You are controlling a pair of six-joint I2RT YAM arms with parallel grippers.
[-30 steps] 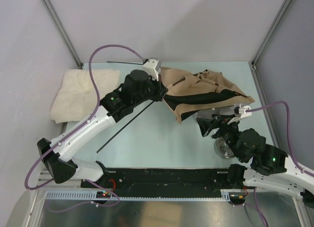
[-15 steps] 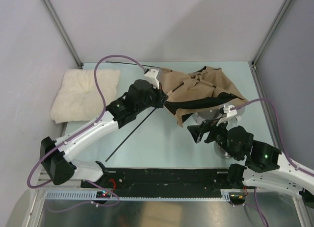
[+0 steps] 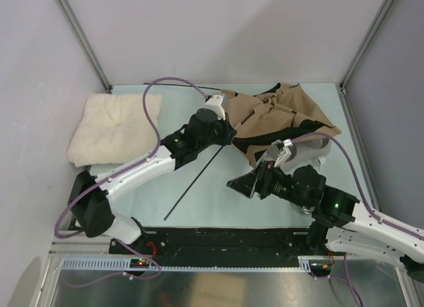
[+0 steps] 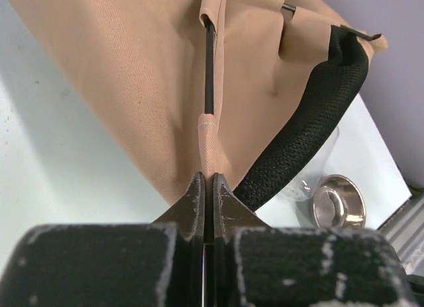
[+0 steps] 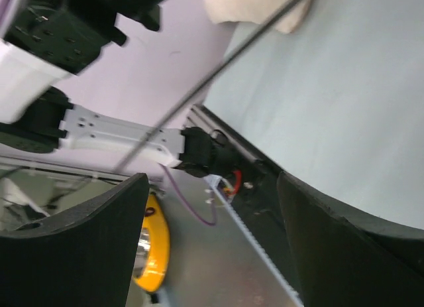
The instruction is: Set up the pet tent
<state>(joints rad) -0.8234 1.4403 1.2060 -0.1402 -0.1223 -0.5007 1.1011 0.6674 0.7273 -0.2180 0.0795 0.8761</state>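
The pole's loose part point(image 3: 187, 190) point(image 5: 160, 124) comes between the fingers of my right gripper next, as the gripper goes left in the top view and closes around it.
The pet tent point(image 3: 281, 111) lies crumpled at the back right, tan fabric with black trim point(image 4: 311, 121). My left gripper point(image 3: 228, 136) is at its left edge, shut point(image 4: 207, 182) on a thin dark pole point(image 4: 209, 68) where it enters a tan fabric sleeve. The pole's free end point(image 3: 192, 187) runs down-left over the table. My right gripper point(image 3: 240, 185) is open and empty, hovering just right of the pole and in front of the tent. In the right wrist view the pole point(image 5: 218, 75) crosses beyond the wide-open fingers point(image 5: 86, 247).
A fluffy cream cushion point(image 3: 112, 126) lies at the back left. A second thin pole point(image 3: 179, 86) lies along the back edge. A steel bowl point(image 4: 339, 201) and a clear cup point(image 4: 317, 171) stand by the tent's near edge. Frame posts stand at both back corners.
My left gripper moved right with the pole, pushing the tent fabric right. My right arm swung left and forward, away from the tent, towards the pole.
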